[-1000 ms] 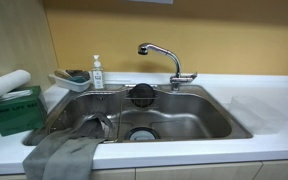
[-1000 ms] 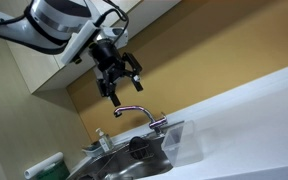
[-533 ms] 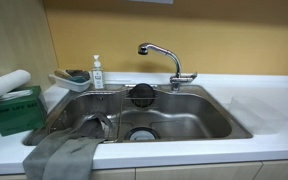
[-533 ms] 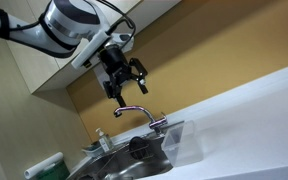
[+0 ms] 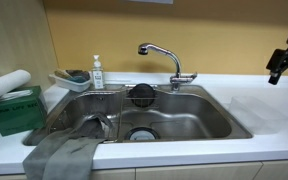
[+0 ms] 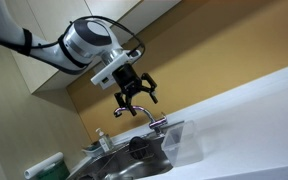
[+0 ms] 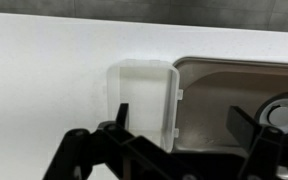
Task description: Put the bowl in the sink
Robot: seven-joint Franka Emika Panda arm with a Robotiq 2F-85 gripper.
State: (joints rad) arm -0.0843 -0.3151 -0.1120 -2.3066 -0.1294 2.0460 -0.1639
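Observation:
My open gripper should go down next onto the bowl's edge by the sink, because that edge is far below it, between its spread fingers in the wrist view.
The clear squarish bowl (image 5: 256, 110) sits on the white counter just right of the sink (image 5: 199, 112). It also shows in the other exterior view (image 6: 184, 146) and in the wrist view (image 7: 144, 98), next to the steel sink's (image 7: 224, 88) rim. My gripper (image 5: 284, 62) is open and empty, high in the air above the counter's right end. It hangs above the tap in an exterior view (image 6: 136, 92). In the wrist view my gripper (image 7: 184, 125) has its jaws spread wide over the bowl's edge and the sink's corner, far above both.
A chrome tap (image 5: 164, 55) stands behind the sink, with a black round strainer (image 5: 142, 95) at the basin's back wall. A soap bottle (image 5: 97, 72) and a pale tray with a sponge (image 5: 72, 78) stand back left. A green box (image 5: 14, 108) and a grey cloth (image 5: 64, 155) lie left.
My gripper has moved toward the bowl's side of the sink and a little lower, still open. It has now entered an exterior view at the right edge. The bowl has not moved.

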